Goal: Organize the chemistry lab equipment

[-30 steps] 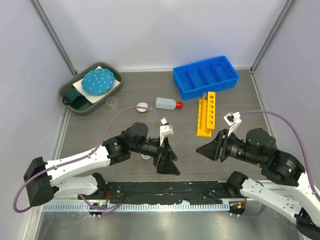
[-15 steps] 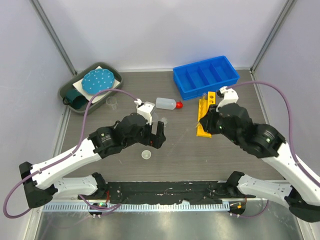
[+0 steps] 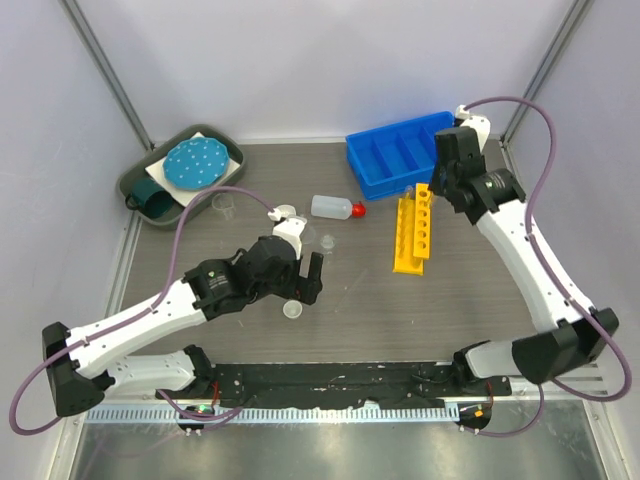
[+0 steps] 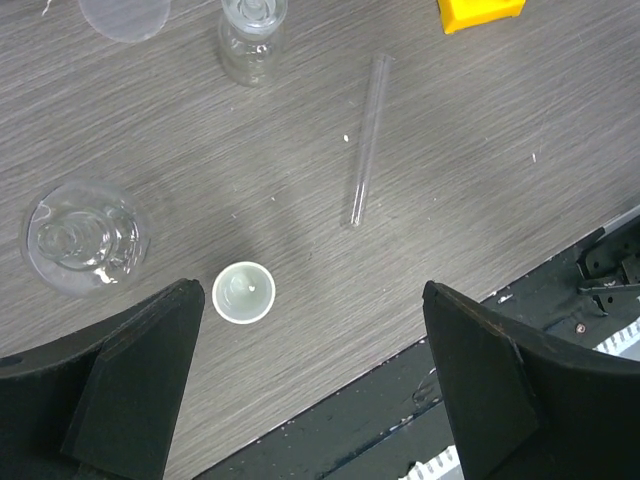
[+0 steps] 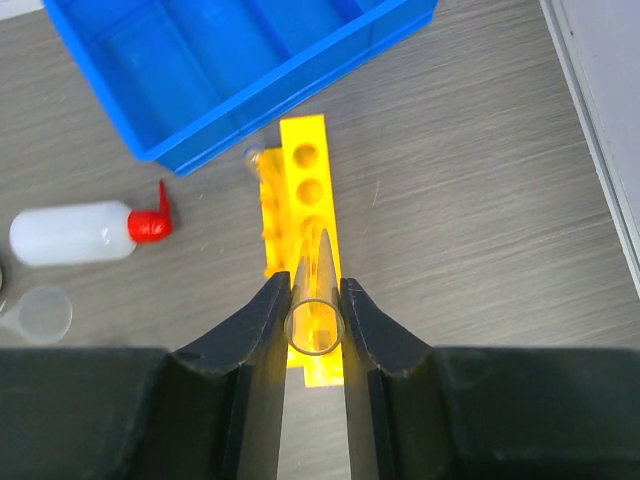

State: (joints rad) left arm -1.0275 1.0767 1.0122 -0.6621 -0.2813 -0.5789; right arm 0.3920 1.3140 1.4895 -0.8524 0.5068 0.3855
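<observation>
My right gripper eases outward next, lowers the tube into the rack's empty hole by the blue bin and lets go.
My right gripper (image 5: 313, 284) is shut on a clear glass tube (image 5: 315, 325), held upright and seen end-on above the yellow holed rack (image 5: 305, 170). From overhead that gripper (image 3: 440, 192) hangs high between the rack (image 3: 415, 228) and the blue divided bin (image 3: 410, 152). My left gripper (image 4: 308, 292) stands open and empty low over the table. A small white dish (image 4: 243, 293) sits just inside its left finger (image 4: 150, 350). Beyond it lie a second glass tube (image 4: 366, 140), a round flask (image 4: 78, 245) and a small glass flask (image 4: 250, 40).
A red-capped bottle (image 3: 332, 207), a white dish (image 3: 285, 213) and a small beaker (image 3: 224, 205) stand mid-table. The dark green tray (image 3: 135, 185) with the teal disc is at back left. The black base rail (image 4: 520, 330) runs along the near edge.
My right arm has swung back from mid-table to above the yellow rack, still holding the tube. My left gripper moved back from the front edge and now hovers by the small white dish.
</observation>
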